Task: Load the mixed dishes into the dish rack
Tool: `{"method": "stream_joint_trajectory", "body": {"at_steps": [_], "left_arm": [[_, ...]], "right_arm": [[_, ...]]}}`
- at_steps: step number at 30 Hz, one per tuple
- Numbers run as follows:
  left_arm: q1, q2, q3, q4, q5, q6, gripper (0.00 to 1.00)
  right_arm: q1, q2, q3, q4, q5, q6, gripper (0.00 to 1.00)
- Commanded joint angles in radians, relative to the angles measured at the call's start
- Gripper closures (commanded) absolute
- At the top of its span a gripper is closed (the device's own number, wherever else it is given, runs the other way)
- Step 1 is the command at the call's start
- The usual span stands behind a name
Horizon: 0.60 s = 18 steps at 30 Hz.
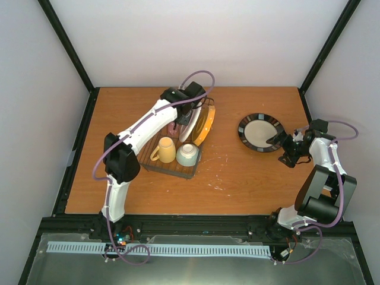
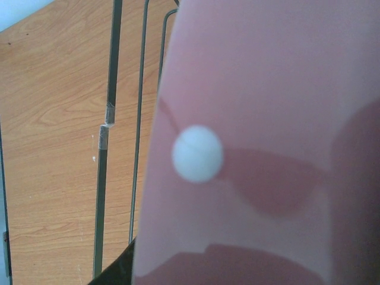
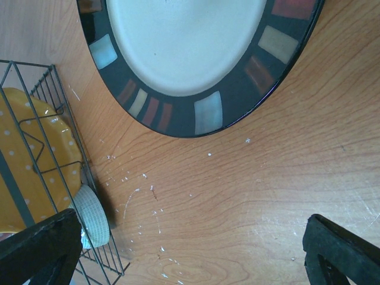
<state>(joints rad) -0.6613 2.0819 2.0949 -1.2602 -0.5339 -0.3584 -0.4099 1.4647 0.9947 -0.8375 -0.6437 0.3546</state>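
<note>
The robot will next use its left gripper to lower the pink plate on edge into the rack's open space beside the pale plate, and will then let go of the pink plate.
The dish rack holds the yellow mug, the mint-green bowl, the orange dotted plate and a pale plate, both on edge. My left gripper is over the rack's far end, shut on the pink plate. That plate fills the left wrist view and hides most of the jaws. The dark-rimmed, beige-centred plate lies flat on the table. My right gripper is open and empty just right of it, low over the table.
In the right wrist view the rack's corner with the orange plate and bowl is at the left, and the dark-rimmed plate is at the top. Rack wires show left of the pink plate. Black frame posts stand at the table's back corners.
</note>
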Motion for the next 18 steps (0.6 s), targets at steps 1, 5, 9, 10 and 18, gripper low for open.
{"method": "stream_joint_trajectory", "body": {"at_steps": [1,5,9,10,18], "left_arm": [[0.005,0.088,0.003,0.015,0.004,-0.053,0.98],[0.005,0.120,0.083,-0.042,-0.002,-0.088,0.99],[0.005,0.108,0.094,-0.054,0.015,-0.129,0.99],[0.007,0.103,0.091,-0.055,0.021,-0.140,0.99],[0.013,0.099,0.017,-0.055,0.058,-0.190,0.99]], "right_arm": [[-0.001,-0.001,-0.004,0.005,-0.010,-0.017,0.00],[-0.001,0.003,-0.004,0.003,-0.013,-0.017,0.00],[-0.001,0.007,-0.002,0.002,-0.017,-0.015,0.00],[-0.001,0.008,-0.003,0.000,-0.018,-0.016,0.00],[0.000,0.013,0.002,-0.011,-0.027,-0.016,0.00]]}}
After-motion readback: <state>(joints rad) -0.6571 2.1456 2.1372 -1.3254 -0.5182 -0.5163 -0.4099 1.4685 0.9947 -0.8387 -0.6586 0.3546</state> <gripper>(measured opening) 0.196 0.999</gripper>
